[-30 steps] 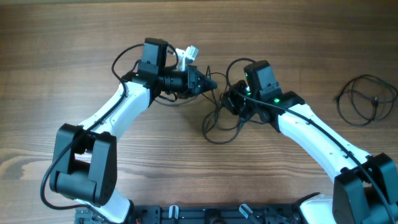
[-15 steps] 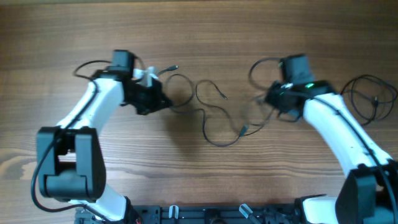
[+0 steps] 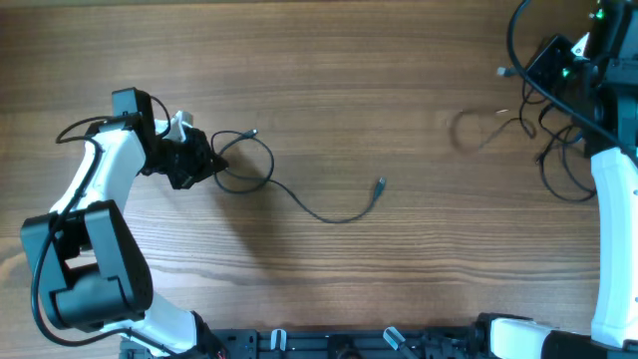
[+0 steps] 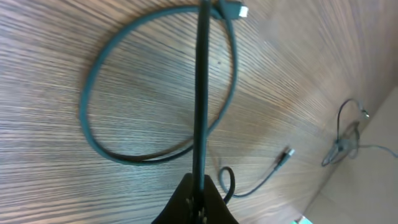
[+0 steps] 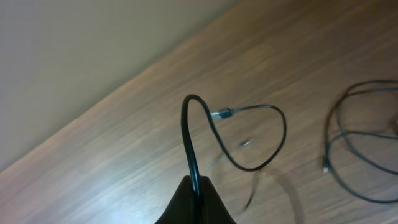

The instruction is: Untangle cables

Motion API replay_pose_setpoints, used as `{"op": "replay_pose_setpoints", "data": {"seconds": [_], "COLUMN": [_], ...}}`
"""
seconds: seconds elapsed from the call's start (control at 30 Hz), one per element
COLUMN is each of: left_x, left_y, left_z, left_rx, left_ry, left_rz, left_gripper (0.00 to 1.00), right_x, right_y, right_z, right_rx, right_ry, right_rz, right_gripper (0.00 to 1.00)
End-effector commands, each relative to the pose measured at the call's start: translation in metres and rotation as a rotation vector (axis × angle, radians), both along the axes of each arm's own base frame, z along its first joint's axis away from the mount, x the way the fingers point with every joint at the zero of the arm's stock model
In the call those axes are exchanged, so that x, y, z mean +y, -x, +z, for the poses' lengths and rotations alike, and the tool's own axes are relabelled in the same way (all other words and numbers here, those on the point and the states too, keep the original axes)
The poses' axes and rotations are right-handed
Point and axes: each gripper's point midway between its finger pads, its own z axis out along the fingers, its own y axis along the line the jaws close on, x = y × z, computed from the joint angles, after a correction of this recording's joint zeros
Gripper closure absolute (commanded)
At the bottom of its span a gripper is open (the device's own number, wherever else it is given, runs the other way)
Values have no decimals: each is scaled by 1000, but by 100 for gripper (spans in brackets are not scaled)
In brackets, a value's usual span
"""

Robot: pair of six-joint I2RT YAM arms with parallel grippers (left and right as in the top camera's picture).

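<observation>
I will move my right gripper to the right in the overhead view and down over the coil (image 3: 568, 163) (image 5: 362, 144) to release, as the held cable hangs apart from the looped one.
My left gripper (image 3: 202, 162) is shut on a dark cable (image 3: 299, 204). That cable makes a loop beside the gripper and trails right across the table to its plug (image 3: 380, 184). In the left wrist view the jaws (image 4: 199, 200) pinch this cable (image 4: 201, 93) above its loop. My right gripper (image 3: 525, 68) is at the far right, raised, and shut on a second thin black cable (image 3: 491, 130), which hangs blurred in the air. In the right wrist view the jaws (image 5: 196, 196) grip this cable (image 5: 186, 127), which arcs up to a connector (image 5: 221, 114). The two cables are apart.
A third coil of black cable (image 3: 570, 160) lies on the wooden table at the right edge, under the right arm. It also shows in the right wrist view (image 5: 357, 155). The left arm's own wiring loops at the far left (image 3: 75, 130).
The arms have pulled wide apart. The left gripper moved left with its cable; the right gripper moved far right and up, lifting the other cable free of the tangle.
</observation>
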Motion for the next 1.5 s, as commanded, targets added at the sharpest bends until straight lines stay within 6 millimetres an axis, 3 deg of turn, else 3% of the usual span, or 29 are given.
{"op": "replay_pose_setpoints", "data": {"seconds": [0.0, 0.13, 0.3, 0.43, 0.6, 0.9, 1.07, 1.27, 1.47], "left_x": [-32, -62, -91, -103, -114, -122, -122, -122, -121], "left_y": [3, 9, 15, 21, 27, 32, 32, 33, 35], "left_z": [9, 9, 6, -2, -6, -7, -7, -7, -8], "left_rx": [-29, -31, -55, -55, -56, -50, -51, -48, -38], "left_ry": [76, 75, 35, -37, -80, -93, -93, -93, -93], "left_rz": [-90, -182, -288, -347, -397, -419, -420, -420, -420], "left_gripper": [96, 96, 96, 96, 96, 96, 96, 96, 96], "right_x": [15, 10, -17, -55, -103, -161, -149, -140, -140], "right_y": [-3, -10, -22, -23, -10, 7, -5, 2, 2], "right_z": [-1, -4, 12, 33, 64, 77, 54, -4, -62], "right_rx": [11, 16, -24, -9, -3, -49, -62, 62, 236], "right_ry": [19, 111, 335, 588, 761, 716, 582, 355, 267], "right_rz": [140, 193, 178, 74, -178, -371, -194, -207, -206], "right_gripper": [96, 96, 95, 96, 96, 96, 95, 94, 96]}}
